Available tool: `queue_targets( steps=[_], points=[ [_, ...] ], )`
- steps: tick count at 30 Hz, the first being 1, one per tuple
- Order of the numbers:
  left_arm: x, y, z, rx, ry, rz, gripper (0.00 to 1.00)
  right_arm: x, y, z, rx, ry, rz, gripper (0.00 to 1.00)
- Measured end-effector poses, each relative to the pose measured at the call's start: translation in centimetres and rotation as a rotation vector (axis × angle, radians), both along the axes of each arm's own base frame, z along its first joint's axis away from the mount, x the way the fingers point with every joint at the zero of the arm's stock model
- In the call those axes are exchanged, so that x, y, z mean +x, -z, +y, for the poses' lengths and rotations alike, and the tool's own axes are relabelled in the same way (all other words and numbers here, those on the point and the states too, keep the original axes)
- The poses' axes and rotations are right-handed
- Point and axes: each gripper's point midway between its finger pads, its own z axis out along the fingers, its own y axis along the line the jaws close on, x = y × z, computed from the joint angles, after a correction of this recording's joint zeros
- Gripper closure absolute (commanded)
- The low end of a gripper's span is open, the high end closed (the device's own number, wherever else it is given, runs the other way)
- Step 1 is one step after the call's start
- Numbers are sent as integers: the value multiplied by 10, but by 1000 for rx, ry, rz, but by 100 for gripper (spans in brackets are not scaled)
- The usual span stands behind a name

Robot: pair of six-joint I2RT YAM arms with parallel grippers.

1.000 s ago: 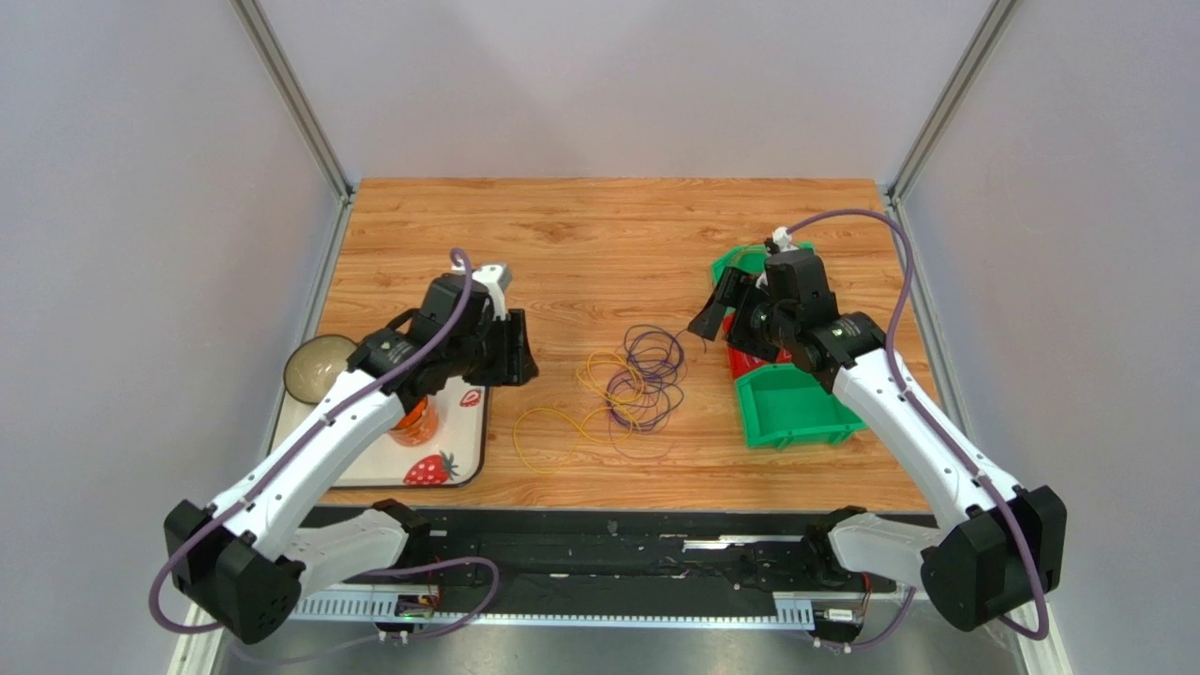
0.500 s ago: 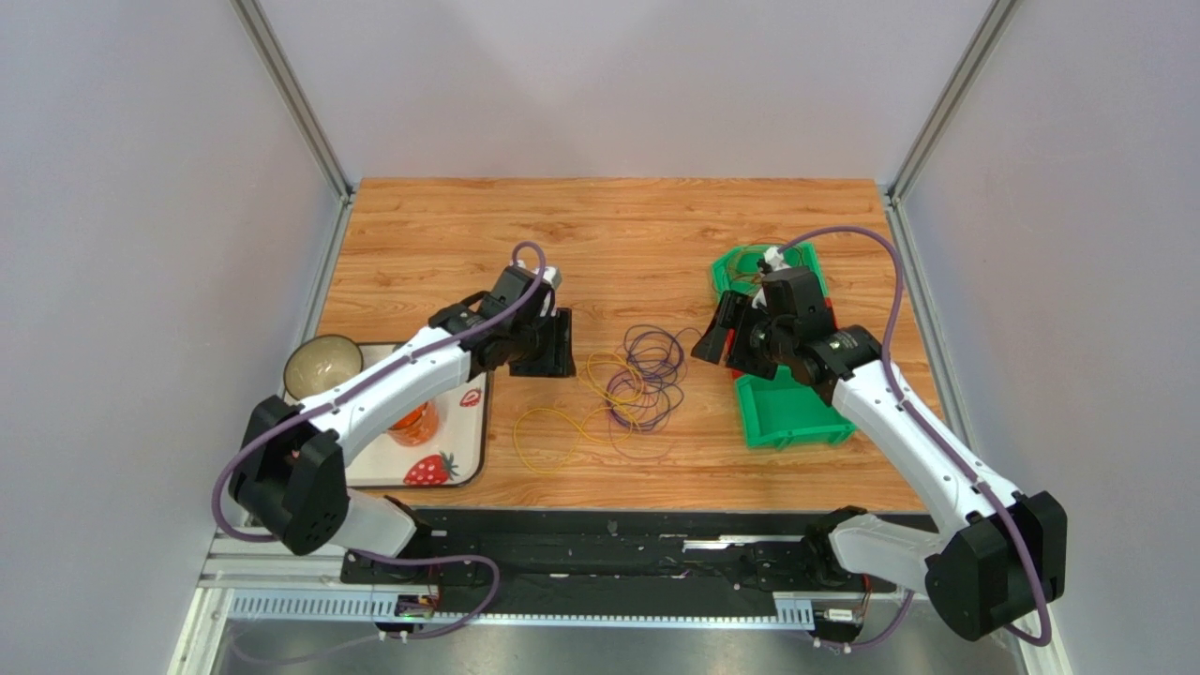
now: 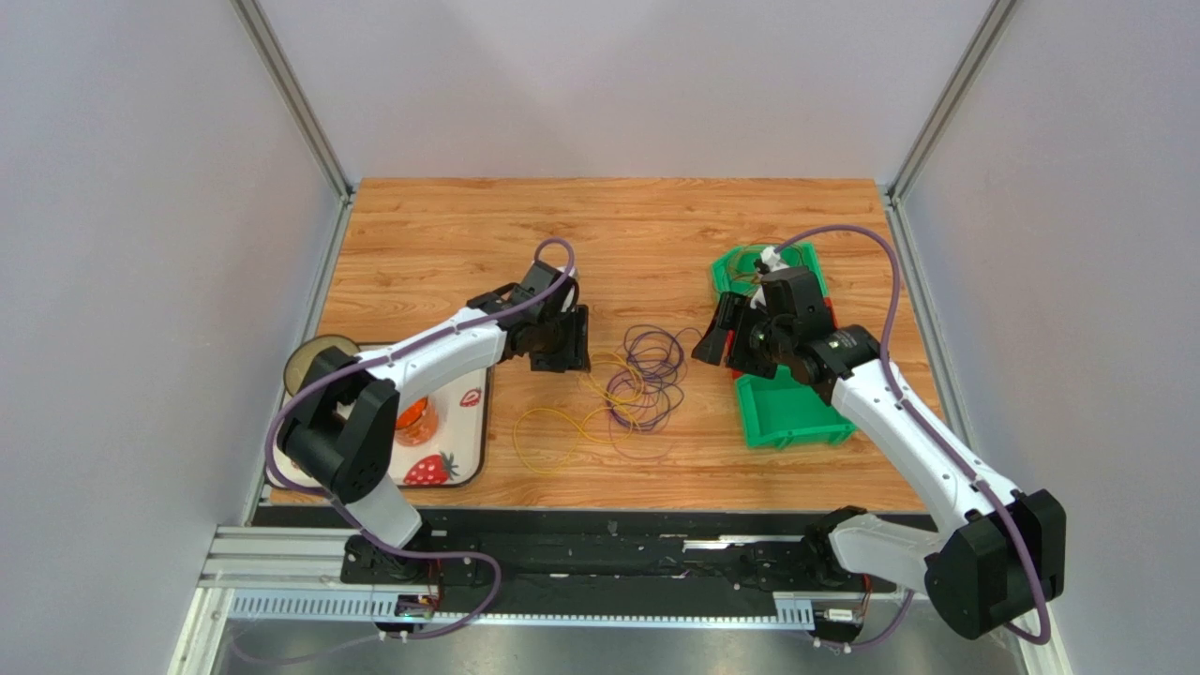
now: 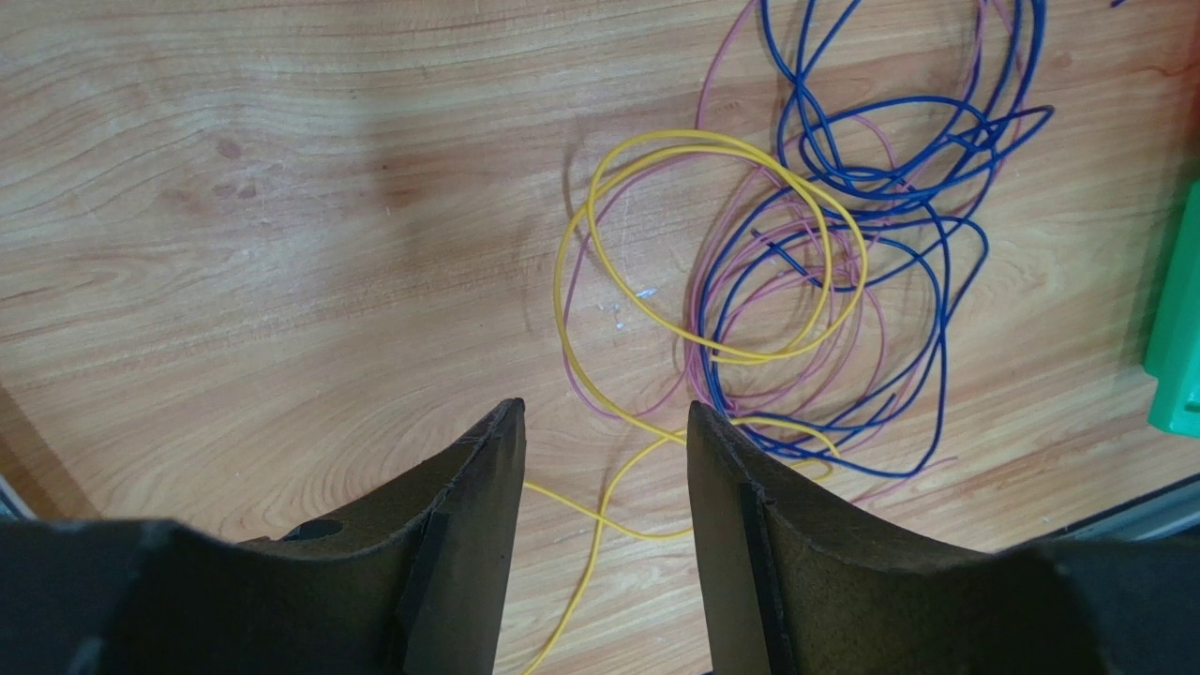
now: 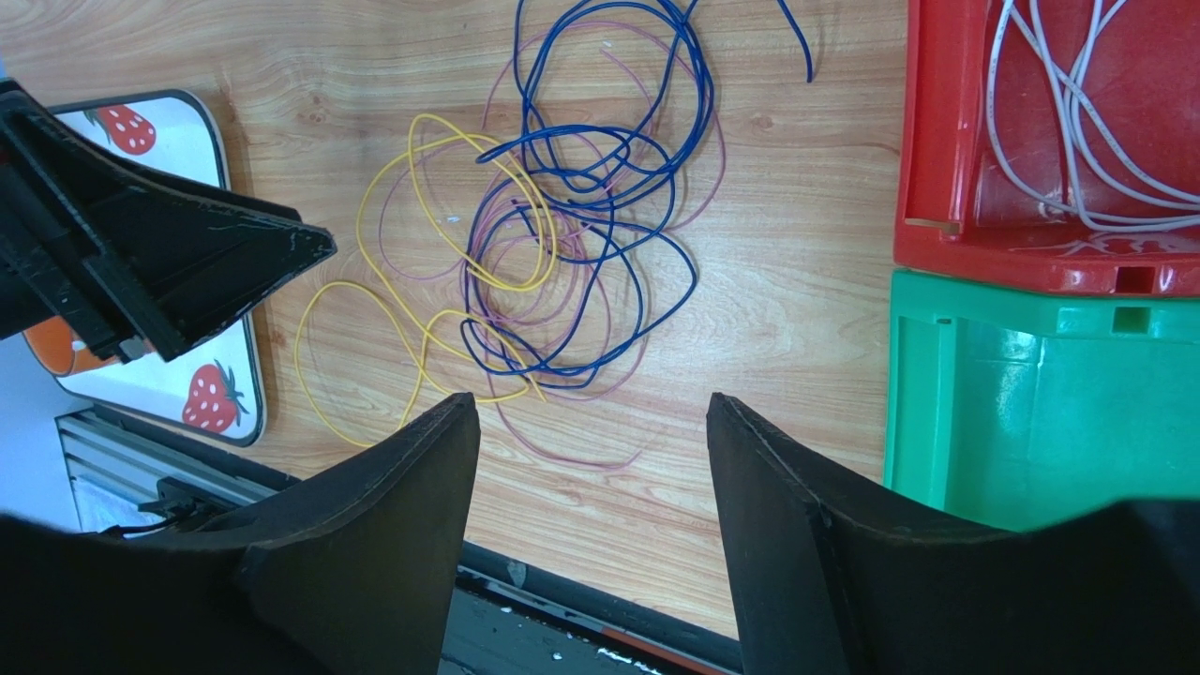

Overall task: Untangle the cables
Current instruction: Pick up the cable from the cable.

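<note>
My left gripper moves down next onto the yellow loop's edge on the tray side, since that part lies below its open fingers, clear of the blue loops.
The cables [image 3: 641,380] lie in a loose tangle mid-table: blue, pink and yellow loops intertwined, with a yellow loop [image 3: 547,429] trailing out to the left. My left gripper [image 3: 566,339] hovers just left of the tangle, open with nothing between its fingers. In the left wrist view it [image 4: 606,408] hangs over a yellow strand, the tangle [image 4: 789,281] up and to the right. My right gripper [image 3: 711,338] sits right of the tangle, open and empty. In the right wrist view it [image 5: 592,401] is above bare wood below the cables [image 5: 564,267].
A green bin [image 3: 789,408] and a red bin [image 5: 958,141] holding white cables [image 5: 1071,127] stand at the right, under my right arm. At the left edge a strawberry-print tray [image 3: 458,422] carries a bowl [image 3: 317,359] and an orange object [image 3: 413,418].
My left arm has swung right from over the tray to the left side of the tangle. The right gripper has narrowed a little and shifted slightly. The cables have not moved.
</note>
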Motion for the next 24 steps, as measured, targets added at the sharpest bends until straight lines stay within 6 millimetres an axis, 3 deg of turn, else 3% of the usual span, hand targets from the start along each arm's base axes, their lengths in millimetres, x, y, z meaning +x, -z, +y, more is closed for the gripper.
queue_targets(
  steps=[8, 24],
  points=[
    [5, 19, -2, 24, -14, 32, 47, 0, 2, 0, -7, -6, 3, 37],
    [16, 28, -7, 32, -37, 33, 53, 0, 2, 0, -9, -7, 3, 37]
  ],
)
